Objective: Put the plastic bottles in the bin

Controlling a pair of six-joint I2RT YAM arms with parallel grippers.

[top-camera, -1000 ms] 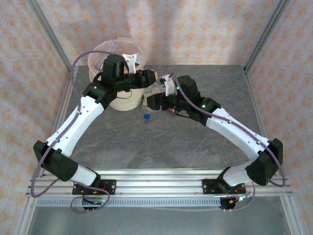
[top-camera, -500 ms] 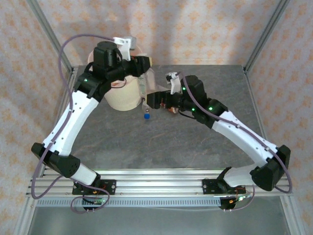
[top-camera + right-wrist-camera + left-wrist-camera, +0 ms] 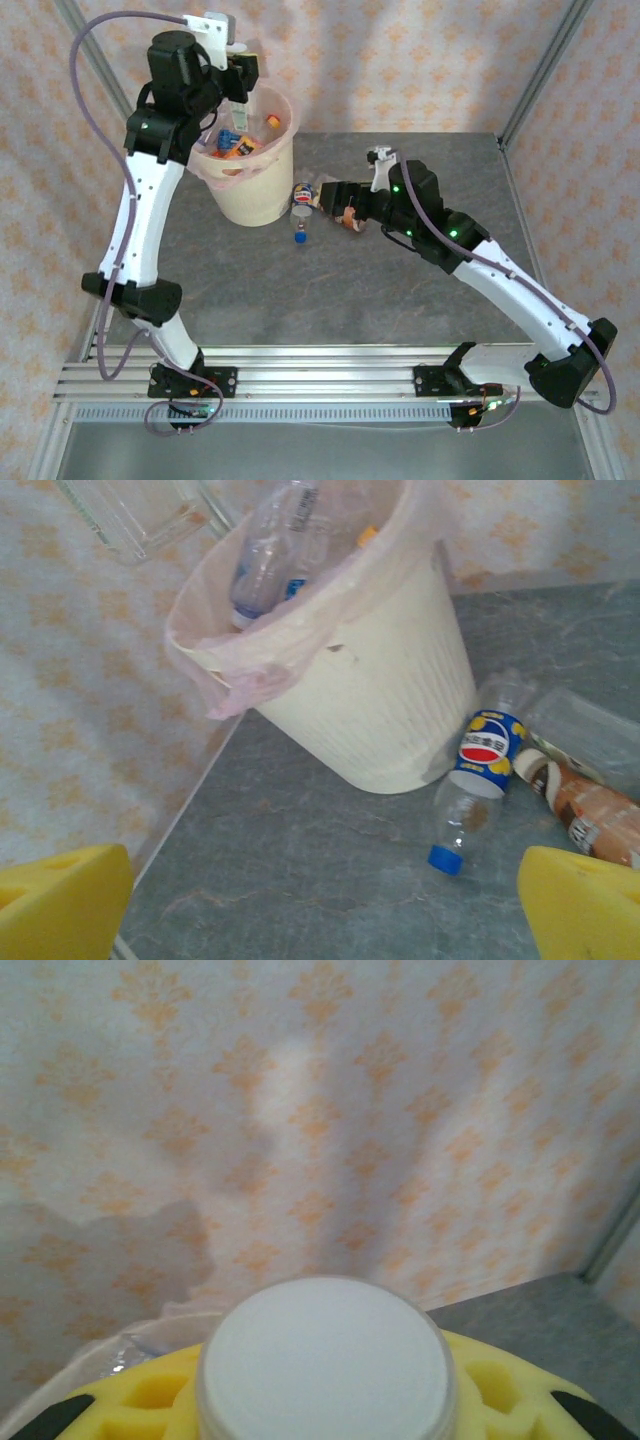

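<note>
The clear bottle still hangs high over the bin (image 3: 262, 196), so my left gripper should next lower toward the bag's opening (image 3: 254, 124) below it and release the bottle.
High over the bin (image 3: 262, 196), my left gripper (image 3: 238, 88) is shut on a clear plastic bottle; its white cap (image 3: 325, 1360) sits between the yellow fingers (image 3: 150, 1400). The cream bin (image 3: 375, 670) has a pink bag and holds several bottles (image 3: 238, 143). On the table right of the bin lie a blue-labelled bottle with a blue cap (image 3: 299, 204) (image 3: 480, 770), a brown bottle (image 3: 347, 217) (image 3: 590, 815) and a flattened clear one (image 3: 590, 730). My right gripper (image 3: 335, 196) (image 3: 325, 920) hangs open high above them, holding nothing.
The grey stone table (image 3: 400, 290) is fenced by aluminium posts (image 3: 545, 70) and patterned cloth walls. The bin stands at the back left corner, close to the table's left edge (image 3: 190, 780). Open tabletop lies in front of the bottles.
My left arm has risen from beside the bin to above its mouth, carrying the bottle. My right gripper has opened and drawn back a little to the right.
</note>
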